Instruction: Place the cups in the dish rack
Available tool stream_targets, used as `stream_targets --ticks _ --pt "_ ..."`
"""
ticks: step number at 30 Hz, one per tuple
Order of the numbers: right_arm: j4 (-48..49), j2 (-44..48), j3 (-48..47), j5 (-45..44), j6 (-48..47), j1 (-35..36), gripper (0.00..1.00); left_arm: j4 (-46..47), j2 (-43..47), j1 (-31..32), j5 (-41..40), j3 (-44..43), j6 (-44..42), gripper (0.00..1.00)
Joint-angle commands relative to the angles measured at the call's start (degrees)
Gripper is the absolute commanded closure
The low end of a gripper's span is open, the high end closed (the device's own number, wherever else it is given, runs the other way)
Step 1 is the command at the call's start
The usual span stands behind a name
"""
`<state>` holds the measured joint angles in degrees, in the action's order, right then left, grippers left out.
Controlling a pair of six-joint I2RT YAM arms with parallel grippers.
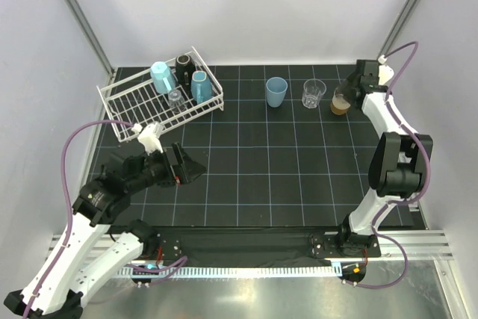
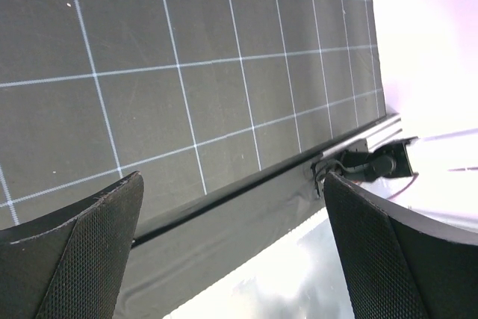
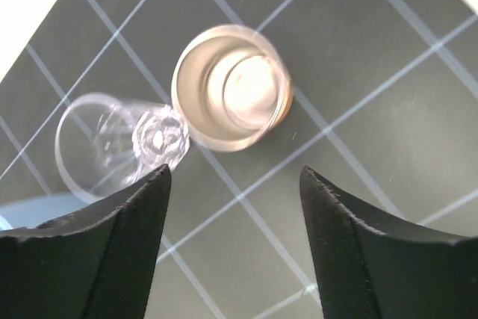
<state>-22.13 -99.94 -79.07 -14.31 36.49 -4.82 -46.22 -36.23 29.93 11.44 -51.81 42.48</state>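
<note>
The clear glass stands close on one side, so my right gripper will next go down onto the rim of the brown cup opposite the glass, with one finger inside.
The white wire dish rack stands at the back left. It holds two light blue mugs, a black mug and a clear glass. Upright on the mat are a light blue tumbler, a clear glass and a brown metallic cup. My right gripper hovers over the brown cup, open, with nothing between its fingertips. The clear glass lies beside that cup. My left gripper is open and empty well above the mat, front left.
The black gridded mat ends at a metal rail along the near edge, which shows in the left wrist view as the mat's edge. White walls and slanted frame posts close in the back and sides.
</note>
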Motion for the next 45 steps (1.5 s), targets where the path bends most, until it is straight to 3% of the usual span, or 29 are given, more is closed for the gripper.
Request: stream_targets --ticks 1,9,17,22,27,28,29,31,40,45 --pt "4.9 -1.2 -3.9 2.8 -4.6 -2.5 0.27 0.0 -0.7 0.1 3.7 0.2 -2.1 0.00" --pt "-0.2 -11.9 -14.0 6.0 -8.8 -4.2 0.27 0.1 -2.5 0.1 6.8 0.5 -2.6 0.00" --pt "-3.9 -16.3 -16.8 4.7 -2.9 -4.7 0.34 -1.2 -3.7 0.2 6.0 -0.4 -3.3 0.00" --pt "-8.4 -18.6 -17.6 2.8 0.3 -4.7 0.47 -2.2 -4.6 0.2 4.6 -1.6 -4.0 0.00" --pt "-10.8 -19.0 -17.9 2.5 2.4 -4.7 0.71 -4.0 -6.1 0.2 1.9 -4.1 -6.4 0.00" --pt "-11.4 -19.1 -18.8 2.8 2.3 -4.7 0.77 -4.5 -6.7 0.2 1.6 -4.5 -7.7 0.00" --pt "-12.7 -19.6 -19.5 2.9 2.1 -4.7 0.89 -4.8 -7.1 0.2 1.1 -5.1 -8.0 0.00" --pt "-14.5 -19.9 -21.4 2.7 2.0 -4.7 0.96 -5.2 -8.9 0.2 1.1 -7.0 -8.5 0.00" --pt "-27.1 -17.2 -29.9 5.2 3.2 -4.2 0.96 -6.0 -15.4 0.3 3.1 -14.0 -11.9 0.00" --pt "-29.5 -7.0 -21.3 12.4 3.4 -4.1 0.96 -4.0 -16.2 1.0 3.3 -15.9 -11.6 0.00"
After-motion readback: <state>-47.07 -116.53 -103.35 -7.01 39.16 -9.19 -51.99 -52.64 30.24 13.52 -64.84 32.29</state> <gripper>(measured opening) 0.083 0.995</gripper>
